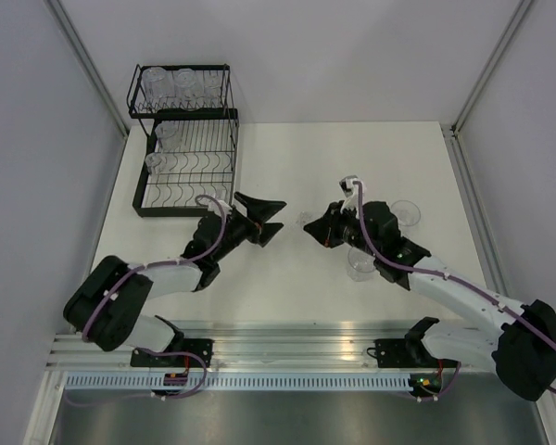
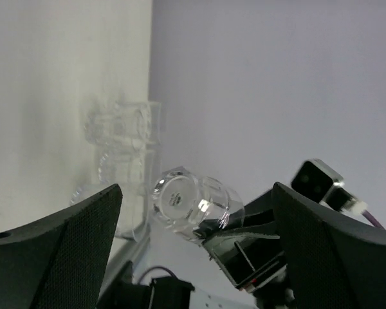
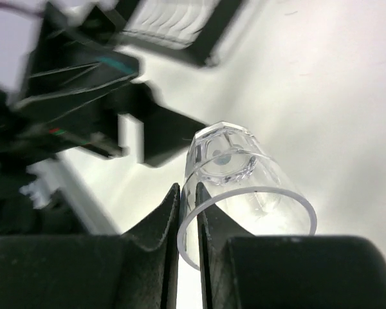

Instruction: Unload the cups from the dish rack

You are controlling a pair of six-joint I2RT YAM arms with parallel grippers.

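Note:
I will next turn the sideways cup in my right gripper upright, lower it to the tabletop [image 1: 341,251] beside the near standing cup, and release it there.
The black wire dish rack [image 1: 187,171] stands at the far left, with several clear cups [image 1: 178,85] on its upper tier and two [image 1: 157,159] on the lower one. My right gripper [image 1: 315,228] is shut on the wall of a clear cup [image 1: 307,221] and holds it on its side above the table's middle. In the right wrist view the fingers [image 3: 188,196] pinch the cup's rim [image 3: 244,193]. My left gripper [image 1: 280,215] is open and empty and faces that cup from the left. In the left wrist view the cup [image 2: 193,203] lies between its spread fingers [image 2: 58,251], not touching them.
Three clear cups stand on the table at the right, one [image 1: 406,213] behind my right arm, one under it and one [image 1: 360,264] beside it. In the left wrist view, cups [image 2: 125,129] show in the background. White walls enclose the table on the left, right and back.

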